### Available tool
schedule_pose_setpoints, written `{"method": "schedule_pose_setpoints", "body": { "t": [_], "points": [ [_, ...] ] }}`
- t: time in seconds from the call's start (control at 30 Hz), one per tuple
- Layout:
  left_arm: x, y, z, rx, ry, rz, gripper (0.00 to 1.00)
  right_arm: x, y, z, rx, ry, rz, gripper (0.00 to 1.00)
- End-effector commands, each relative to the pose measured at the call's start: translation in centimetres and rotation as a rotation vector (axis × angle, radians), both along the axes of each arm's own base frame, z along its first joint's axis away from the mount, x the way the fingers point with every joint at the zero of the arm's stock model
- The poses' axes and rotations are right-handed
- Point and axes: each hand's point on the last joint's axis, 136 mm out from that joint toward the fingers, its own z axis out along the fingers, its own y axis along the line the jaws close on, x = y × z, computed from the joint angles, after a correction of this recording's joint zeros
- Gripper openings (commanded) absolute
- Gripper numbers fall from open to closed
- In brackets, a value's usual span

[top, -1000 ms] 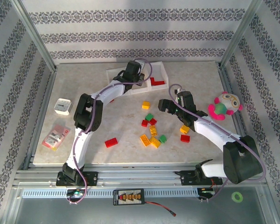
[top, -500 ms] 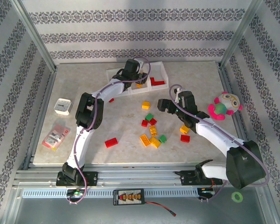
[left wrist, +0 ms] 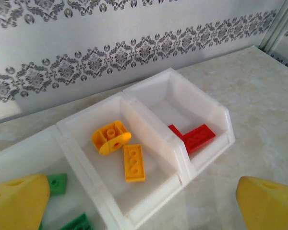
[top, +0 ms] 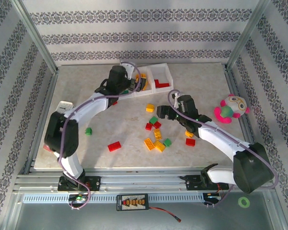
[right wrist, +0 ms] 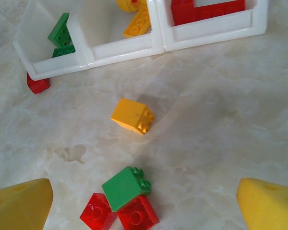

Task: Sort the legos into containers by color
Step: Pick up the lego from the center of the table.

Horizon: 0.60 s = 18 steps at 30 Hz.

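Note:
I will next move my right gripper outward past the green brick (right wrist: 126, 188), then down around the yellow brick (right wrist: 131, 115), because the bare tabletop on every side leaves my fingers room to close.
The containers (top: 159, 78) stand in a row at the back. In the left wrist view the left bin holds green legos (left wrist: 57, 183), the middle bin (left wrist: 149, 191) two yellow ones (left wrist: 134, 163), and the right bin two red ones (left wrist: 194, 138). My left gripper (left wrist: 144, 203) hangs open and empty over the middle bin's front wall. My right gripper (right wrist: 144, 203) stands open above a green brick (right wrist: 126, 188) that lies on two red bricks (right wrist: 137, 216), with a yellow brick (right wrist: 132, 115) just beyond. Loose legos (top: 156, 136) lie scattered at mid-table.
A pink-and-green plush toy (top: 229, 109) sits at the right edge. A small white box (top: 64, 105) shows behind my left arm's elbow. Single bricks lie apart: green (top: 88, 131), red (top: 114, 146), and red (right wrist: 38, 84) beside the left bin.
My left gripper has opened over the bins and its arm has swung to the left, uncovering a green brick. My right gripper has moved left toward the brick cluster.

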Motion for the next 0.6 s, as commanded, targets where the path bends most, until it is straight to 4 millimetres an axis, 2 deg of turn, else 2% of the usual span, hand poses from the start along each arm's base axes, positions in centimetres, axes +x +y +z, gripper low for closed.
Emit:
{"method": "schedule_pose_setpoints", "body": {
  "t": [0.0,0.2,0.37,0.47,0.57],
  "points": [
    [-3.0,0.2,-0.2,0.021,-0.063,-0.014,0.99,0.4,1.3,0.9,-0.007,-0.009,0.023,0.98],
    [-10.3,1.4,-2.5,0.097,-0.096,-0.046,0.99,0.6,3.0,-1.4,-0.083,0.09,0.039,0.98],
    [-16.1,1.8,-4.6,0.121,-0.118,-0.108,0.99,2.0,5.1,-3.7,-0.153,0.142,0.066,0.98],
    [-18.6,2.1,-6.0,0.128,-0.087,-0.166,0.99,3.4,6.2,-5.2,-0.179,0.185,0.069,0.98],
    [-20.3,2.5,-6.6,0.142,-0.071,-0.195,0.99,5.0,6.7,-6.6,-0.214,0.224,0.045,0.98]
  ]
}}
